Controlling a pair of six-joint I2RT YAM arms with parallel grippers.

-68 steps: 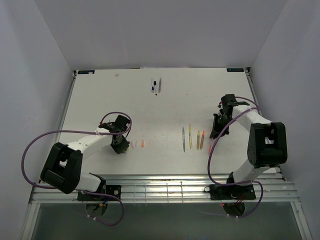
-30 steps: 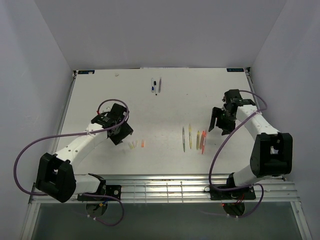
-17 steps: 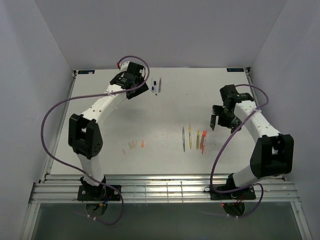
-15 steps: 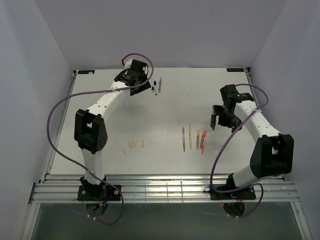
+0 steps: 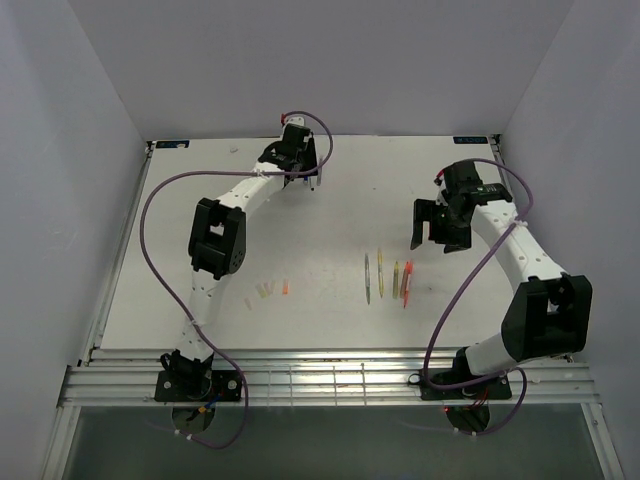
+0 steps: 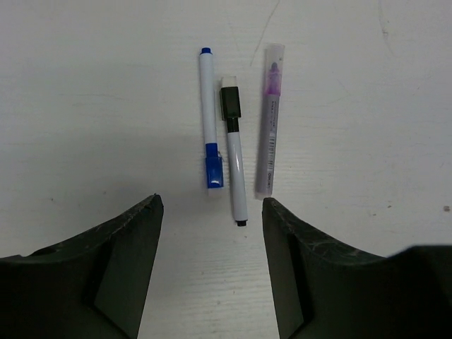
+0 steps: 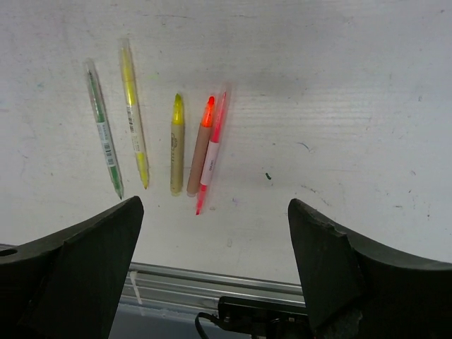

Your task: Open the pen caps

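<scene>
My left gripper lowers, open, onto the blue cap of the white pen (image 6: 214, 168) next, since that cap lies below it, between its fingers in the wrist view.
Three capped pens lie side by side at the back middle of the table. In the left wrist view they are a white pen with a blue cap (image 6: 214, 171), a white pen with a black cap (image 6: 230, 104) and a purple pen (image 6: 268, 127) under a clear cap. My left gripper (image 6: 212, 205) hovers open just short of them, holding nothing. Several uncapped pens lie in a row: green (image 7: 104, 138), yellow (image 7: 134, 113), tan (image 7: 176, 145), orange-tipped (image 7: 200, 148) and pink (image 7: 212, 152). My right gripper (image 7: 215, 206) hangs wide open above them. Loose pen caps (image 5: 265, 291) lie front left.
The white table (image 5: 172, 223) is walled on three sides. A metal rail (image 7: 212, 279) runs along its near edge, just past the row of uncapped pens. The left arm (image 5: 215, 240) stretches across the table's left half to the back.
My left arm swung from the loose caps at the front left to the back middle, over the three capped pens. My right gripper rose slightly and opened wider.
</scene>
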